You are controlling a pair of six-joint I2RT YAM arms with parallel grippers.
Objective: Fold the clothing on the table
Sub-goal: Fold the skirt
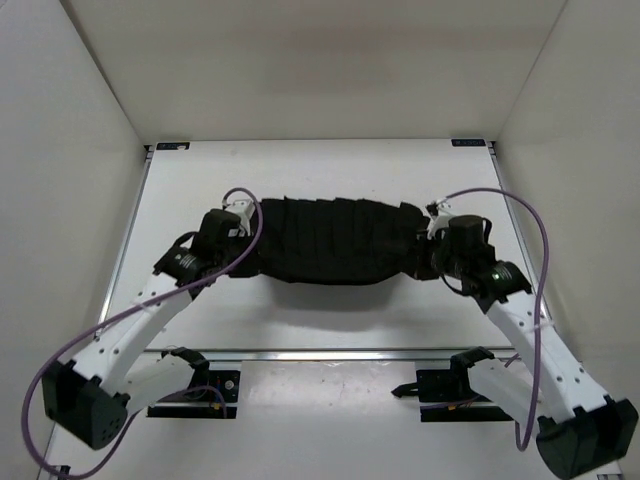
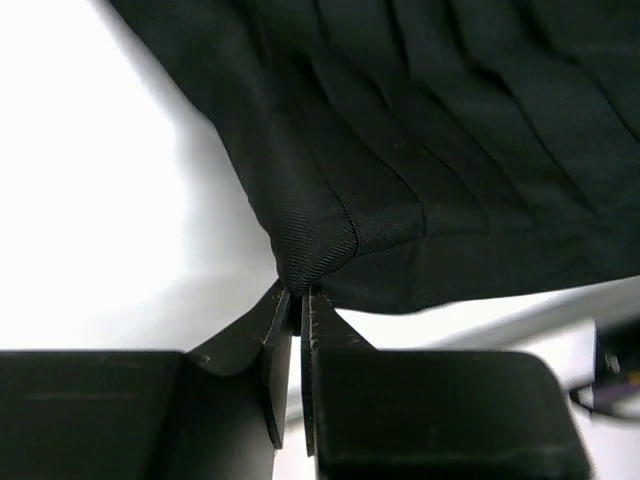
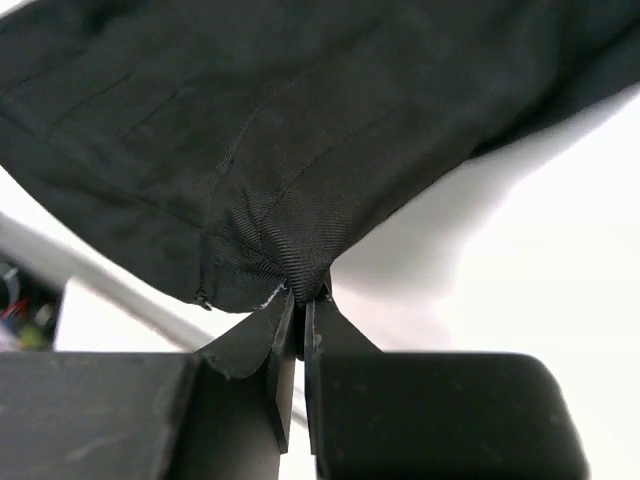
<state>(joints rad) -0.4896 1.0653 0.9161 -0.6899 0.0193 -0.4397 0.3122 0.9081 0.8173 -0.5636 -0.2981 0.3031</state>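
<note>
Next, my left gripper moves outward and down over the clothing's far pleats to release the clothing's corner, since I still hold that corner above the table.
The clothing (image 1: 335, 240), a black pleated garment, is stretched between both arms in the middle of the white table (image 1: 300, 160). My left gripper (image 1: 245, 222) is shut on its left end; in the left wrist view the gripper (image 2: 297, 292) pinches a corner of the clothing (image 2: 400, 150). My right gripper (image 1: 428, 228) is shut on the right end; in the right wrist view the gripper (image 3: 300, 295) clamps a bunched corner of the clothing (image 3: 250, 150), which hangs above the table's surface.
A metal rail (image 1: 330, 353) runs along the table's near edge, with both arm bases (image 1: 190, 390) (image 1: 450, 388) in front of it. White walls enclose the table on three sides. Purple cables (image 1: 540, 260) loop beside each arm.
</note>
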